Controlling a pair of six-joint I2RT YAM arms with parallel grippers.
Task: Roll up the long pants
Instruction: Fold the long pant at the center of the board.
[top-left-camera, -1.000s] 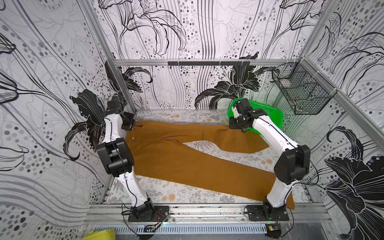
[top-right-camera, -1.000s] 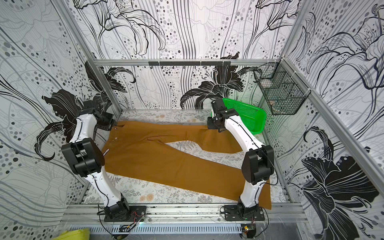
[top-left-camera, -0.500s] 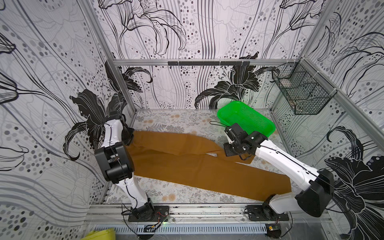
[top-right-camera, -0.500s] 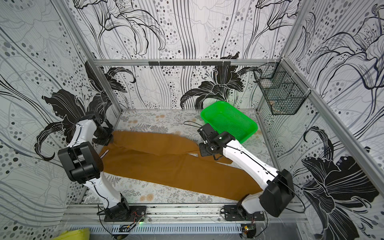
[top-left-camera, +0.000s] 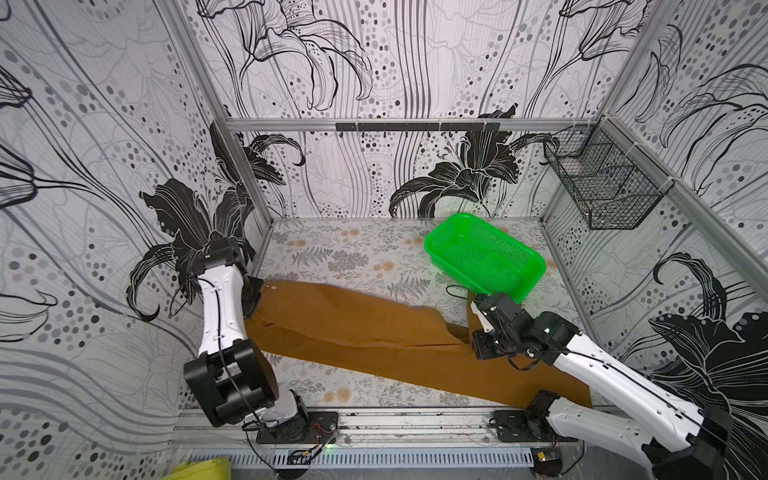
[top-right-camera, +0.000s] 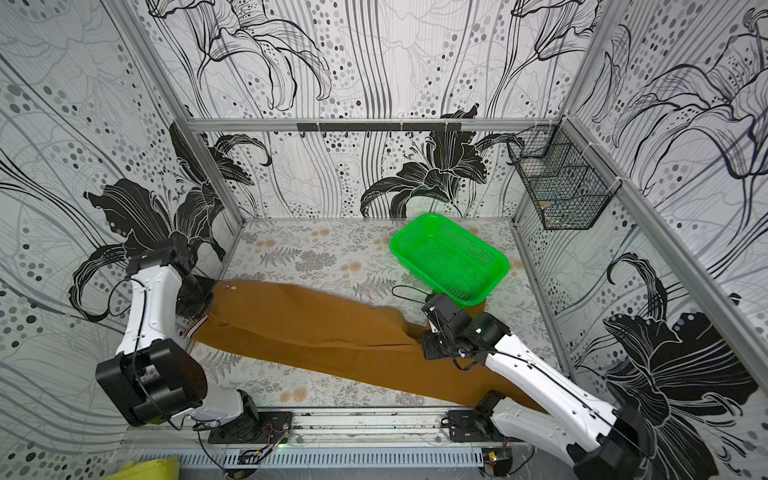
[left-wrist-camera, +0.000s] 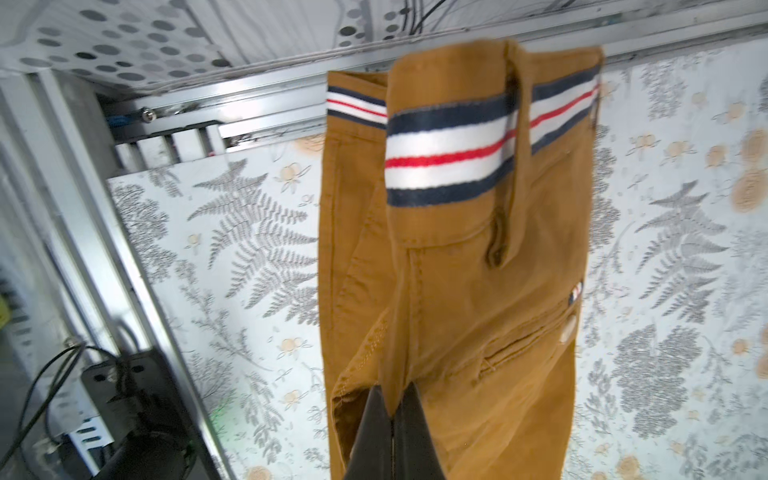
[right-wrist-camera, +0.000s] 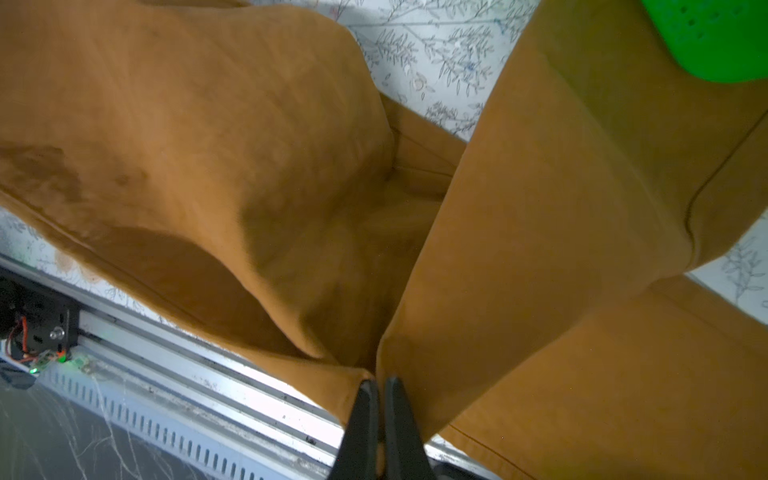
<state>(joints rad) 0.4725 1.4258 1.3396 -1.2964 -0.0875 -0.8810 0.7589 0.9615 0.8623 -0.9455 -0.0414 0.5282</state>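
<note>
The uncovered near edge of the lower layer (top-left-camera: 273, 345) (left-wrist-camera: 342, 272) is below and back, so my left gripper will next pull the cloth back, lower it there and let go.
The long pants (top-left-camera: 353, 328) are ochre-brown and lie stretched across the table from left to right in both top views (top-right-camera: 311, 328). My left gripper (left-wrist-camera: 393, 395) is shut on the cloth at the waist end by the left wall, where the striped waistband (left-wrist-camera: 449, 162) with its belt loops is. My right gripper (right-wrist-camera: 379, 384) is shut on a fold of one leg of the long pants (right-wrist-camera: 208, 145), lifted slightly over the other leg. In a top view this right gripper (top-left-camera: 478, 343) sits just in front of the green basket; its fingers are hidden under the wrist.
A green plastic basket (top-left-camera: 484, 255) stands at the back right, close to my right wrist. A black wire basket (top-left-camera: 602, 195) hangs on the right wall. The metal front rail (top-left-camera: 415, 424) carries both arm bases. Patterned walls close in three sides.
My right gripper has carried the far leg from the back near the green basket forward onto the near leg. The left gripper has drawn the waist end slightly forward.
</note>
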